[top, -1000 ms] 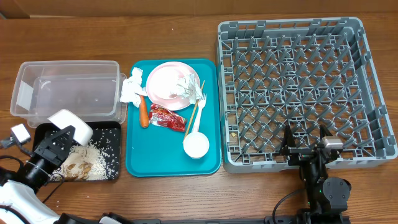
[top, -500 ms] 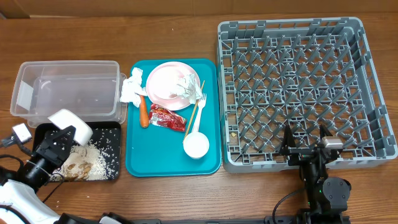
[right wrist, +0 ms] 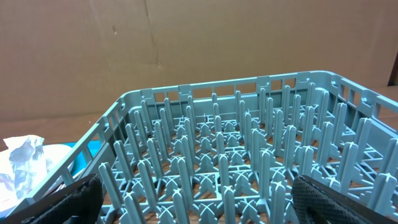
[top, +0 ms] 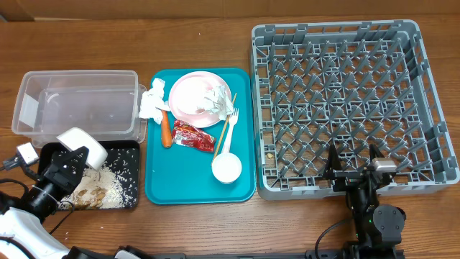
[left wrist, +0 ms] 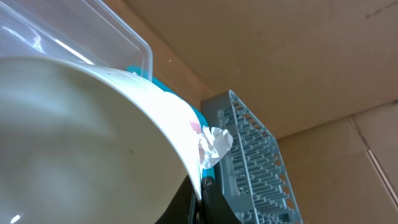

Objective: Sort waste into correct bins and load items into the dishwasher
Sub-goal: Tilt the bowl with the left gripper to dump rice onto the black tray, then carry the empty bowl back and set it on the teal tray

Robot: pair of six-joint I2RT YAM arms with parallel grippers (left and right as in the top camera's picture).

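Note:
The bowl (top: 77, 142) swings over the teal tray next with my left gripper and levels out. Then it comes down and is released beside the white cup, because the teal tray's near corner (top: 179, 177) is empty.
My left gripper (top: 59, 171) is shut on the rim of a white bowl (top: 77, 142), which is tipped over the black tray bin (top: 122, 151) holding rice and brown scraps (top: 100, 185). In the left wrist view the bowl (left wrist: 81, 137) fills the left part of the frame, its edge pinched at my left gripper (left wrist: 200, 194). On the teal tray (top: 162, 185) lie a pink plate (top: 190, 97) with a crumpled napkin (top: 215, 99), another napkin (top: 152, 104), a carrot (top: 167, 129), a red wrapper (top: 194, 137), a fork (top: 232, 122), a chopstick (top: 223, 133) and a white cup (top: 226, 167). My right gripper (top: 353, 164) stands open at the front edge of the dishwasher rack (top: 345, 93).
The clear tub bin (top: 79, 101) sits behind the black tray. The right wrist view looks across the rack's pegs (right wrist: 236, 155), with my right gripper (right wrist: 199, 205) wide apart and a napkin (right wrist: 25, 162) at the far left.

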